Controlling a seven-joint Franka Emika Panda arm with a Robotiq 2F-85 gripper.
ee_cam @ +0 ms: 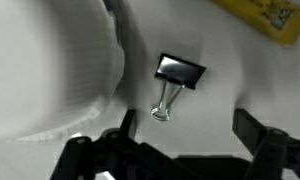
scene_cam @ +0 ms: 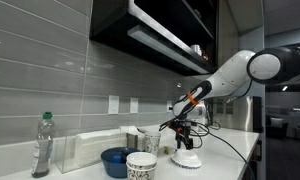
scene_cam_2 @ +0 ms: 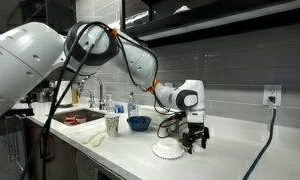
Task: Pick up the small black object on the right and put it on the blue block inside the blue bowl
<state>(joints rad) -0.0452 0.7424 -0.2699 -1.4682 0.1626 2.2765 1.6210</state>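
The robot's gripper next needs to stay low over the counter and close its fingers onto the clip's silver handles, which point toward the gripper from between its open fingertips.
The small black object is a black binder clip point(ee_cam: 180, 72) with silver handles, lying on the white counter in the wrist view. My gripper point(ee_cam: 185, 132) is open just above the counter, with the clip ahead of and between its fingers, not touching. In both exterior views the gripper point(scene_cam: 183, 135) point(scene_cam_2: 195, 143) hangs low beside a shallow white dish point(scene_cam: 186, 158) point(scene_cam_2: 169, 150). The glossy dark blue bowl point(scene_cam: 115, 160) point(scene_cam_2: 139, 123) stands further along the counter. A blue block is inside it.
A patterned white cup point(scene_cam: 141, 166) point(scene_cam_2: 112, 124) stands next to the bowl. A plastic bottle point(scene_cam: 42, 145) stands at the far end. A yellow object point(ee_cam: 255, 18) lies beyond the clip. The white dish point(ee_cam: 50, 70) is close beside the clip. A sink point(scene_cam_2: 75, 118) lies past the cup.
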